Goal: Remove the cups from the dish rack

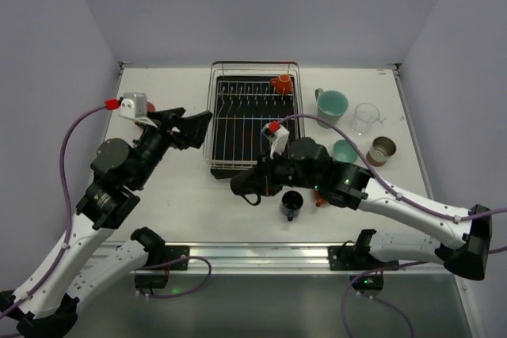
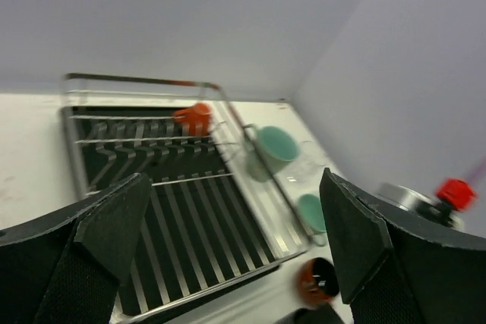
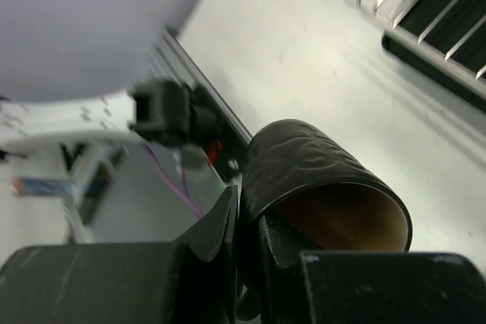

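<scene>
I will lower my right gripper next and draw it back, tilting it downward to bring the sideways cup upright. Then I will release the cup beside the dark cup, where the tabletop is clear.
The chrome-wire dish rack (image 1: 238,140) over its black tray stands mid-table, with an orange handled cup (image 1: 282,83) in its far right corner. My left gripper (image 1: 198,128) hovers wide open at the rack's left side, nothing between its fingers; its wrist view looks across the rack (image 2: 175,210) to the orange cup (image 2: 195,117). My right gripper (image 3: 249,218) is shut on the rim of a dark brown cup (image 3: 319,187), one finger inside and one outside. It holds this cup (image 1: 242,185) on its side just off the rack's near edge.
Right of the rack stand a large teal mug (image 1: 331,105), a clear cup (image 1: 365,118), a small teal cup (image 1: 344,151) and a brownish cup (image 1: 382,150). A dark cup (image 1: 291,204) stands by my right arm. A red cup (image 2: 317,280) sits near the rack's front corner.
</scene>
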`<state>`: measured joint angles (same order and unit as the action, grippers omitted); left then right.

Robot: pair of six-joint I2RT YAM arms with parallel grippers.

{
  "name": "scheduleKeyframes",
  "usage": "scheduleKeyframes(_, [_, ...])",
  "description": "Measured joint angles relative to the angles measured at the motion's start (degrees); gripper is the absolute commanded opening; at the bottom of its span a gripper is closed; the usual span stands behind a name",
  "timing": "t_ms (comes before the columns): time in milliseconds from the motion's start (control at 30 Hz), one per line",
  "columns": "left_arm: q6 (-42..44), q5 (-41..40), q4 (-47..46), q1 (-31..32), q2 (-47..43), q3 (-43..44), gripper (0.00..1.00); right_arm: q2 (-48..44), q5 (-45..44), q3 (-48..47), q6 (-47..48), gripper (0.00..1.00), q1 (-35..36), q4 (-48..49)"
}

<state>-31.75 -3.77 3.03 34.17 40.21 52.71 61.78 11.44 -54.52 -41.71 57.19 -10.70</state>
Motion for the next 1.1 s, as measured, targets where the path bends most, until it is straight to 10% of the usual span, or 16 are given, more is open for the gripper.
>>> scheduleKeyframes(367, [12.2, -21.4, 19.4, 0.0, -9.9, -6.7, 1.00, 19.8, -20.4, -12.0, 9.0, 0.00, 16.9, -27.9])
scheduleKeyframes(967, [13.4, -25.2, 20.5, -1.1, -13.2, -8.8, 1.00, 36.6, -26.8, -12.5, 14.2, 0.00, 17.4, -27.4])
scheduleKeyframes(1100, [13.4, -24.9, 20.4, -1.3, -13.2, -8.8, 1.00, 36.6, -27.4, -12.5, 14.3, 0.22, 17.4, -26.9])
